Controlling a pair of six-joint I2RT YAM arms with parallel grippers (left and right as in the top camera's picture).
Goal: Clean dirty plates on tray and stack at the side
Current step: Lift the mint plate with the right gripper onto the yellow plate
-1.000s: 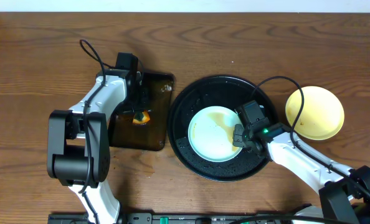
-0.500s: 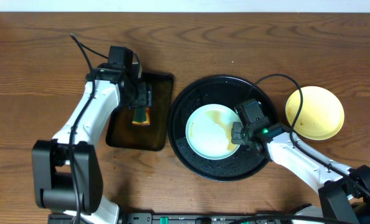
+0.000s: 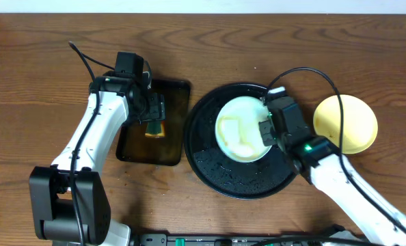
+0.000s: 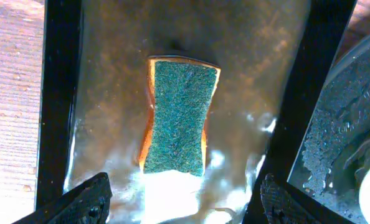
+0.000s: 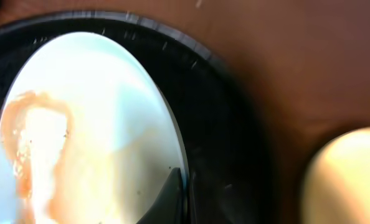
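Note:
My right gripper is about to lift and tilt the pale plate, then carry it across and lower it onto the yellow plate (image 3: 346,123) beside the tray (image 3: 237,183).
A pale plate (image 3: 238,123) with a brownish smear stands tilted inside the round black tray (image 3: 237,183). My right gripper (image 3: 266,130) is shut on its right rim. In the right wrist view the plate (image 5: 91,124) fills the left, with my gripper (image 5: 184,190) pinching its edge above the tray (image 5: 225,118). A pale yellow plate (image 3: 346,123) lies on the table right of the tray. My left gripper (image 3: 152,109) hangs open over a green-topped orange sponge (image 4: 180,118), which lies loose between and ahead of the wide-apart fingers (image 4: 88,199).
The sponge (image 3: 155,128) lies in a wet, rectangular dark brown tray (image 3: 136,147) left of the black tray. The black tray's floor is wet. The yellow plate (image 5: 347,180) shows at the lower right of the right wrist view. Cables arch over both arms.
My left gripper has opened, let go of the sponge and drawn back from it. My right gripper has tipped the plate up by its rim and shifted it toward the tray's far side.

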